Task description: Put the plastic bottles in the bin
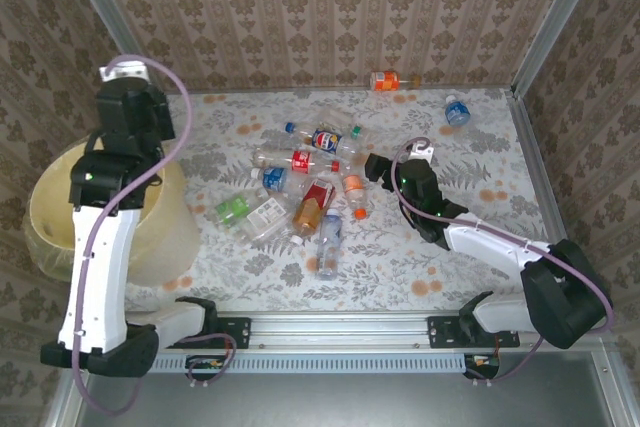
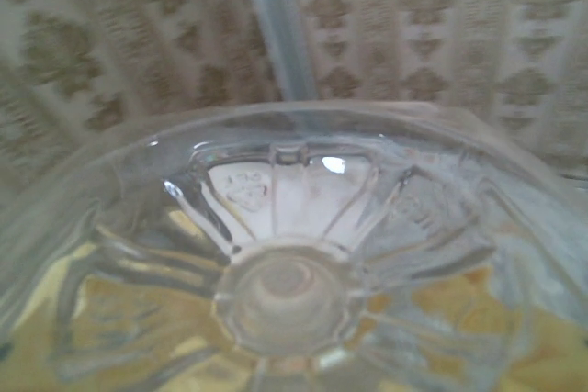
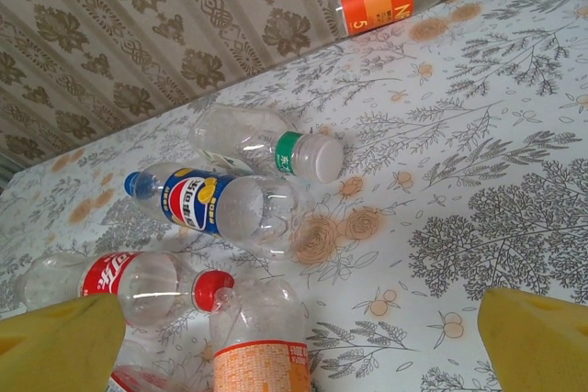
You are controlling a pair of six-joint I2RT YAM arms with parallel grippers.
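I should lower my left gripper back over the bucket's opening next to let go of the clear plastic bottle, because it still hangs high by the bucket's far rim.
My left gripper is raised over the bin, a big pale yellow bucket at the left. It is shut on a clear plastic bottle, whose ribbed base hides the fingers; yellow shows beneath it. Several plastic bottles lie heaped mid-table. My right gripper hovers at the heap's right edge, open, its yellow fingertips wide apart. An orange-labelled bottle lies between them, toward the left finger. Beyond lie a blue-labelled bottle, a green-labelled one and a red-labelled one.
An orange bottle lies against the back wall and a blue-labelled one near the back right corner. Wallpapered walls with metal corner posts enclose the table. Bare floral tablecloth stretches right of the heap.
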